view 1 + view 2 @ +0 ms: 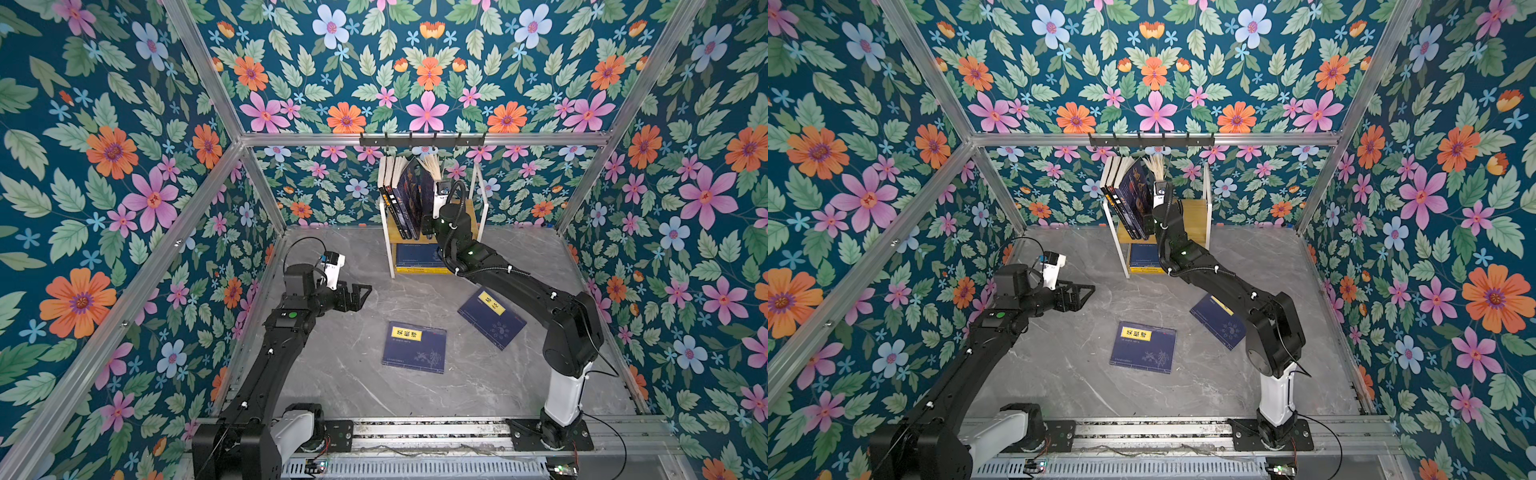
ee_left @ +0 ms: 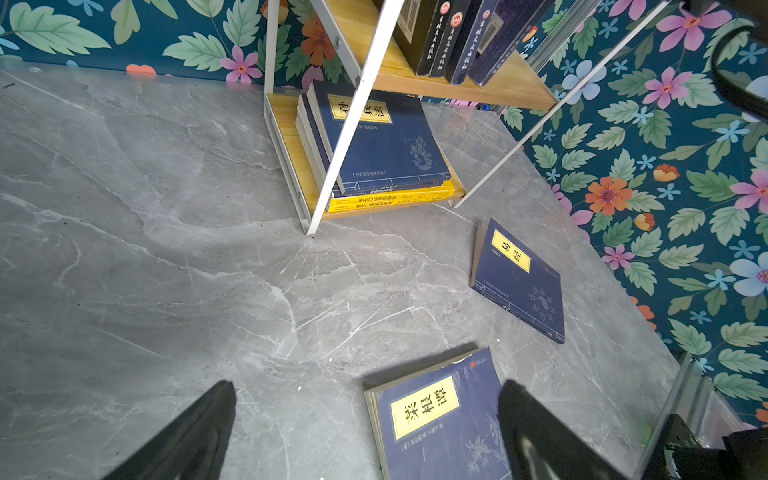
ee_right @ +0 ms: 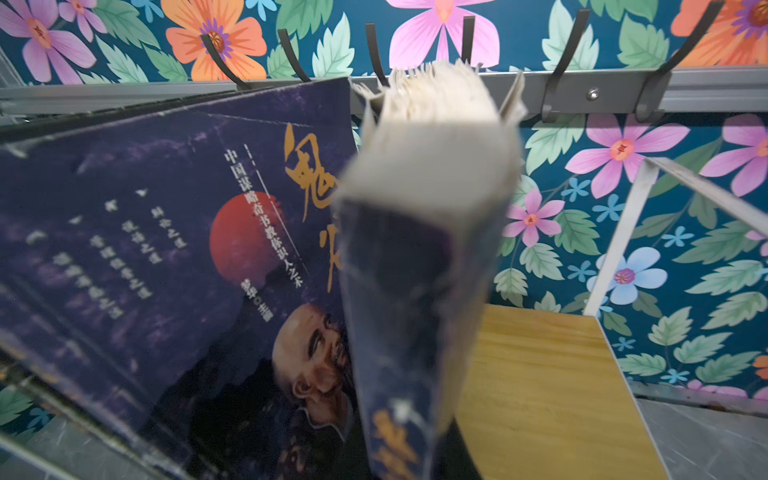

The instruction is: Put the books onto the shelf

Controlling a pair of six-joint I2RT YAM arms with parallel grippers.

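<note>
The robot's right gripper will next move toward the leaning books' nearest cover (image 1: 1136, 188) (image 3: 248, 232), lean the book there and release it, since the leaning books stand close beside the upright navy book.
The shelf (image 1: 390, 249) stands against the back wall. Several dark books (image 1: 401, 195) lean on its upper board (image 3: 540, 374). My right gripper (image 1: 428, 226) is shut on a navy book (image 3: 419, 270), held upright on that board beside the leaning ones, its pages fanned at the top (image 1: 1156, 164). A navy book lies on yellow ones (image 2: 390, 199) on the lower board. Two navy books lie flat on the table, one in the middle (image 1: 415, 347) and one partly under the right arm (image 1: 492, 318). My left gripper (image 1: 361, 293) hovers open and empty, left of the middle book (image 2: 440, 419).
A black hook rail (image 1: 422, 140) runs along the wall bar just above the shelf. Flowered walls close in the grey marble table (image 1: 353, 374) on three sides. The right half of the upper board is bare wood.
</note>
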